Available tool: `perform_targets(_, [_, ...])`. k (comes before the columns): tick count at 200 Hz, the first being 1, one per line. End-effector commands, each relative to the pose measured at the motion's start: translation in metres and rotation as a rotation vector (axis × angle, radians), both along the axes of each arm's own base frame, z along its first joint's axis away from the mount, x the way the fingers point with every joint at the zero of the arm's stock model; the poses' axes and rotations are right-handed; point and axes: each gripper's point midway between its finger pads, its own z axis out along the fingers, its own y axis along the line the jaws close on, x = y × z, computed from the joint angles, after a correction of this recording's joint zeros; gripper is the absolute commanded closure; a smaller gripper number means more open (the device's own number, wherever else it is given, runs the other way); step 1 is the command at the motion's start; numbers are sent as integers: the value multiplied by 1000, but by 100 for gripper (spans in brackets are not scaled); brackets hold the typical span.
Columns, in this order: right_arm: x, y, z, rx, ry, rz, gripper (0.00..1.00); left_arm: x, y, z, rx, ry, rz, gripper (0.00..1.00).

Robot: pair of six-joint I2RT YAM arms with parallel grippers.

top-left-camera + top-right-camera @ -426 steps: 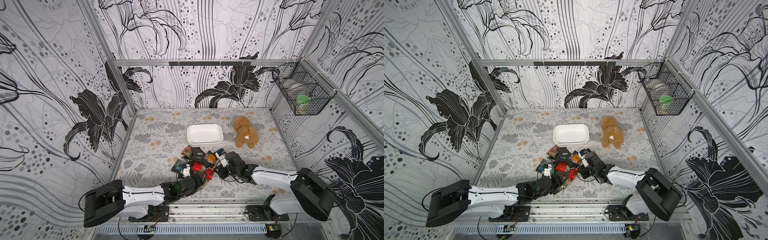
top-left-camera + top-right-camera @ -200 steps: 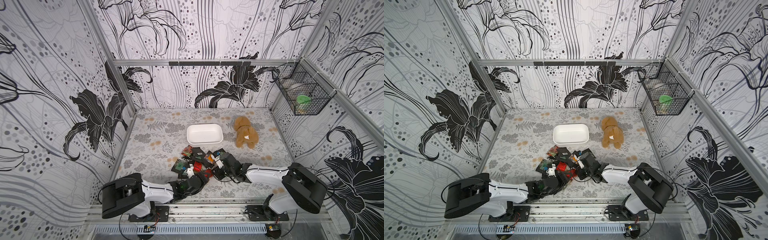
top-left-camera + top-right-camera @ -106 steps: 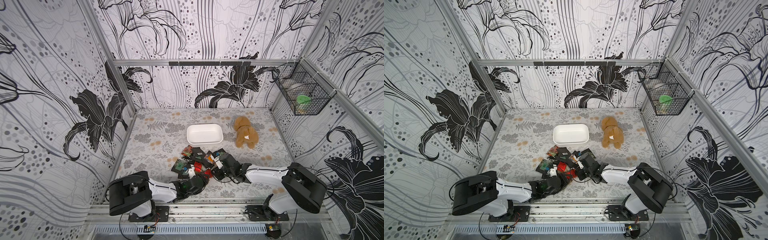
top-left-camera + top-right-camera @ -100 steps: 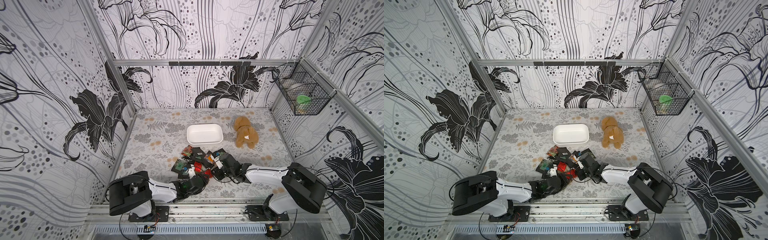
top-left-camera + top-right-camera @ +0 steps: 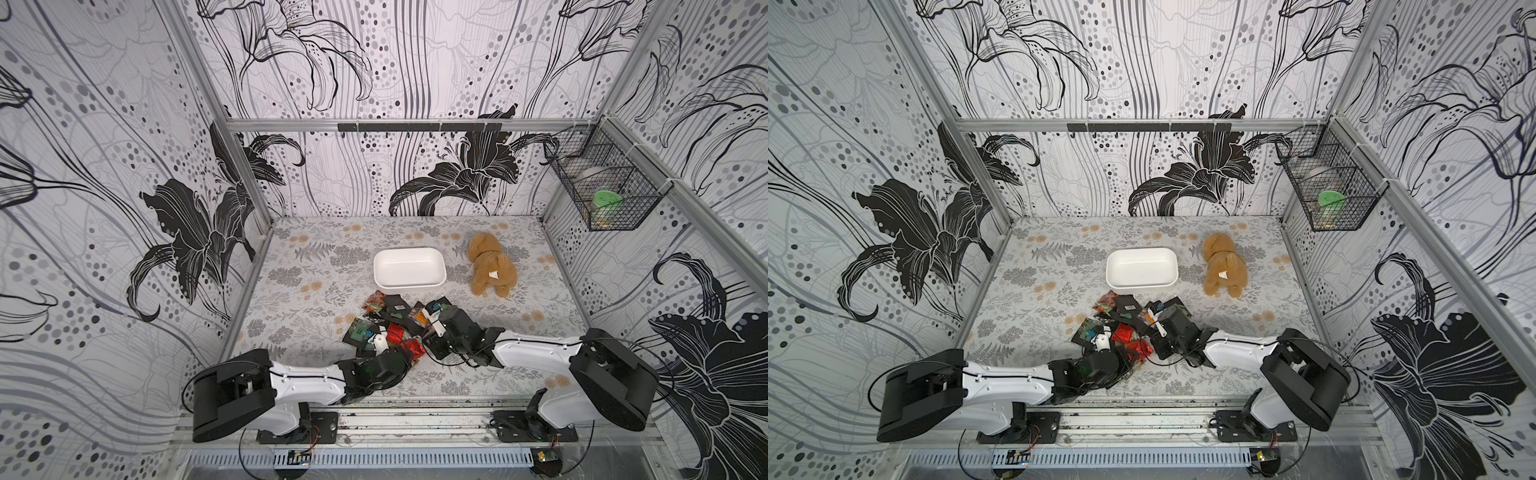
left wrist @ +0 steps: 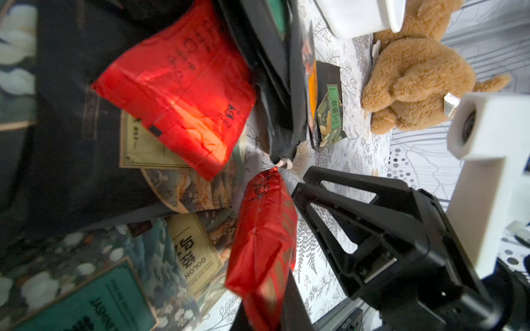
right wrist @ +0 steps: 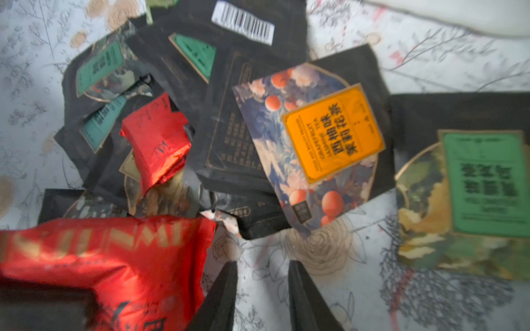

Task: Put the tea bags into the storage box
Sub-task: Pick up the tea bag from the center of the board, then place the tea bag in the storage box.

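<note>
The left gripper rises next, moves outward over the box's inside and releases the red bag. The empty storage box (image 5: 409, 267) lies outward of that gripper, beyond the pile.
The tea bags (image 5: 395, 318) lie in a loose pile on the floral table just in front of the white storage box (image 5: 409, 266), which holds nothing in both top views. My left gripper (image 6: 265, 312) is at the pile's near edge, shut on a red tea bag (image 6: 263, 243) that stands on edge between its fingers. My right gripper (image 7: 261, 266) hovers low at the pile's right side, open, with bare tablecloth between its fingers. An orange-labelled tea bag (image 7: 321, 143) and a green-labelled one (image 7: 481, 183) lie just ahead of it.
A tan plush toy (image 5: 490, 270) lies to the right of the box. A black wire basket (image 5: 602, 191) hangs on the right wall. The two grippers sit close together at the pile's front, a hand's width apart.
My left gripper has reached into the pile's near edge and closed on the red tea bag. The right gripper has stayed almost still and stays open.
</note>
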Motion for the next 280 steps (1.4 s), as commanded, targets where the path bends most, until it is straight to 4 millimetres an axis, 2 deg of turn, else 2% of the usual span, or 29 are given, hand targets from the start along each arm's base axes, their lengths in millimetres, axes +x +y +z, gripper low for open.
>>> perform_targets(1, [7, -17, 11, -26, -72, -74, 65, -7, 10, 2, 128, -13, -73, 93])
perform_targets(28, [16, -38, 26, -34, -152, -171, 64, -13, 24, 13, 224, -35, -138, 95])
perform_targets(46, [21, -54, 38, -39, -215, -248, 64, -12, 28, 35, 299, -99, -197, 98])
perform_targets(66, [24, -70, 51, -25, -269, -321, 63, 0, 36, 68, 410, -187, -202, 100])
perform_targets(93, [23, -83, 63, 6, -316, -371, 62, 31, 49, 121, 566, -339, -86, 100])
perform_targets(110, [22, -87, 67, 21, -331, -387, 62, 54, 44, 153, 593, -430, -22, 100])
perform_targets(124, [21, -89, 68, 31, -336, -393, 62, 75, 33, 171, 573, -473, -13, 100])
perform_targets(147, [20, -91, 69, 35, -338, -395, 61, 118, 16, 186, 505, -500, -28, 100])
perform_targets(171, [19, -90, 68, 32, -331, -392, 61, 163, 0, 188, 412, -485, -63, 100])
perform_targets(188, [20, -89, 67, 27, -328, -389, 61, 191, -10, 178, 347, -454, -92, 100])
perform_targets(217, [20, -86, 65, 25, -319, -378, 61, 234, -16, 141, 339, -370, -103, 100])
perform_targets(234, [20, -85, 63, 21, -314, -374, 61, 251, -17, 120, 354, -329, -104, 100])
perform_targets(257, [20, -83, 61, 19, -309, -366, 61, 268, -18, 103, 365, -294, -102, 100])
perform_targets(269, [20, -82, 60, 15, -303, -362, 61, 274, -16, 98, 380, -291, -99, 94])
perform_targets(280, [20, -81, 60, 15, -302, -359, 61, 278, -11, 96, 395, -285, -80, 84])
